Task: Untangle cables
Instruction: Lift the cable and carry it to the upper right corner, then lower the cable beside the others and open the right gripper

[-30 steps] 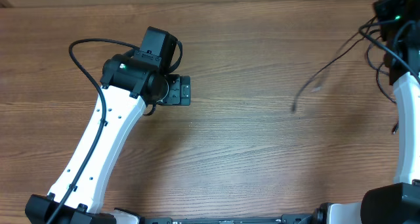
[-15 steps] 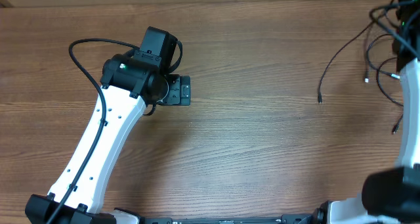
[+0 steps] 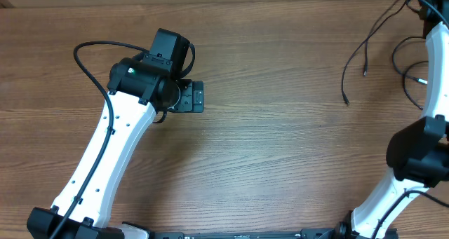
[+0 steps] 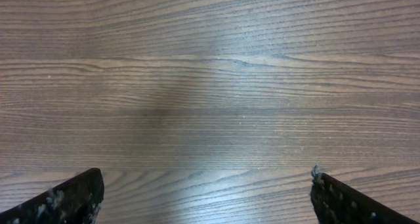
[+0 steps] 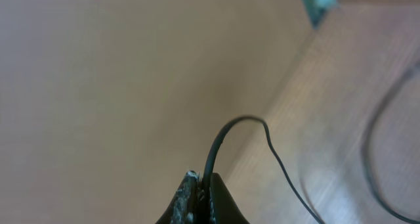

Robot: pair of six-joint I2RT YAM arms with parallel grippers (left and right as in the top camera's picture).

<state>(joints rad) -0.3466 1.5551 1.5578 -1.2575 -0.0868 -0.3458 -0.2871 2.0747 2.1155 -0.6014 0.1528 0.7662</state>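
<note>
My right gripper tips downward next and lowers partway toward the wood and the trailing cables below it to release the black cable, still held high.
Several thin black cables (image 3: 372, 36) hang from the top right corner of the overhead view, their loose plug ends (image 3: 345, 101) trailing over the wood. My right gripper (image 5: 205, 188) is shut on one black cable (image 5: 223, 142), which rises from between the fingers and curves away. In the overhead view the right gripper itself is cut off by the top right edge, and only its white arm (image 3: 438, 57) shows. My left gripper (image 4: 207, 198) is open and empty over bare wood, far to the left of the cables; it also shows in the overhead view (image 3: 191, 97).
The wooden table (image 3: 266, 148) fills the view. The left arm's own thick black cable (image 3: 88, 64) loops at its left side. The right arm's base (image 3: 414, 155) stands at the bottom edge, right of centre.
My right arm has swung farther toward the back, pulling the cables with it; their loose ends shifted toward the back. My left arm has not moved.
</note>
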